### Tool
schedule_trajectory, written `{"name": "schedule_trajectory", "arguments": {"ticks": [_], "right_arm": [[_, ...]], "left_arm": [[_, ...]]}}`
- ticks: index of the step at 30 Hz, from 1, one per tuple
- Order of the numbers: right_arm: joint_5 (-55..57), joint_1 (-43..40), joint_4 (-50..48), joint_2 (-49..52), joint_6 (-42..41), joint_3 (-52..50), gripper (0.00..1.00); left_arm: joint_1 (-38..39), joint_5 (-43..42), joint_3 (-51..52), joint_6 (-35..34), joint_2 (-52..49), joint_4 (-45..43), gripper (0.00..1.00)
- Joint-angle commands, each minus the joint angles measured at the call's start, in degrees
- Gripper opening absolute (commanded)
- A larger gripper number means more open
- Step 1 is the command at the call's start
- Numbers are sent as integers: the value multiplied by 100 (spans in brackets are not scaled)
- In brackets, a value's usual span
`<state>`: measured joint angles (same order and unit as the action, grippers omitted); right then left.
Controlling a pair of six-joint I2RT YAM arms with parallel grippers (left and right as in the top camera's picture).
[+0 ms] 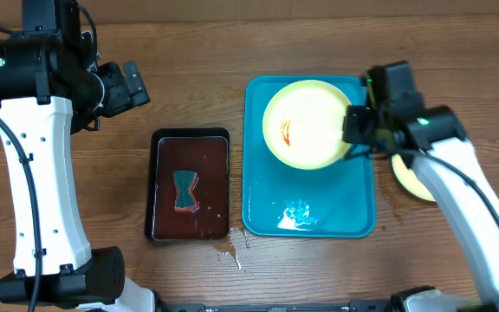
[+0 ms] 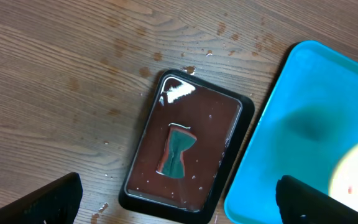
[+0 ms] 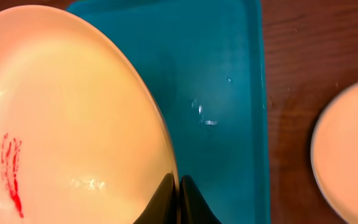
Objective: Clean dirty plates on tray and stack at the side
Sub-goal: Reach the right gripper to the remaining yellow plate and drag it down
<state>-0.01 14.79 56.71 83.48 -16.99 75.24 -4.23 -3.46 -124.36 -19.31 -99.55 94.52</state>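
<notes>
My right gripper moves down and back toward the turquoise tray's wet patch next, then releases the plate's rim.
A pale yellow-green plate [image 1: 306, 123] with a red sauce smear is held tilted over the back of the turquoise tray [image 1: 308, 217]. My right gripper [image 1: 353, 130] is shut on the plate's right rim; in the right wrist view its fingers [image 3: 178, 198] pinch the rim of the plate [image 3: 67, 124] above the tray [image 3: 229, 93]. Another plate [image 1: 412, 178] lies on the table right of the tray, partly hidden by my right arm; it also shows in the right wrist view [image 3: 347, 149]. My left gripper [image 1: 126, 84] is open and empty, high above the table at the back left.
A dark brown tray [image 1: 191, 185] holding brown water and a teal sponge [image 1: 185, 191] stands left of the turquoise tray; it shows in the left wrist view too [image 2: 185, 149]. Water drops lie on the wood near its front corner [image 1: 229, 251]. A wet patch sits in the turquoise tray [image 1: 297, 217].
</notes>
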Motion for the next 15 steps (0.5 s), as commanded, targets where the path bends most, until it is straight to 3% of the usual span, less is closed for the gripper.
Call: {"name": "schedule_trajectory", "arguments": {"ticks": [1,6,15], "right_arm": [[-11,109,382,85,-476,-133,4],[-275,271,94,184,-1016,-1010,4],[-225,299,-2216,195,-1202,-2736,4]], "left_arm": [[-26,-42,-105,92,33,-7,100],[-26,-46,-105,90,33,-7,100],[-26,-916,-105,85,35,-2,100]]}}
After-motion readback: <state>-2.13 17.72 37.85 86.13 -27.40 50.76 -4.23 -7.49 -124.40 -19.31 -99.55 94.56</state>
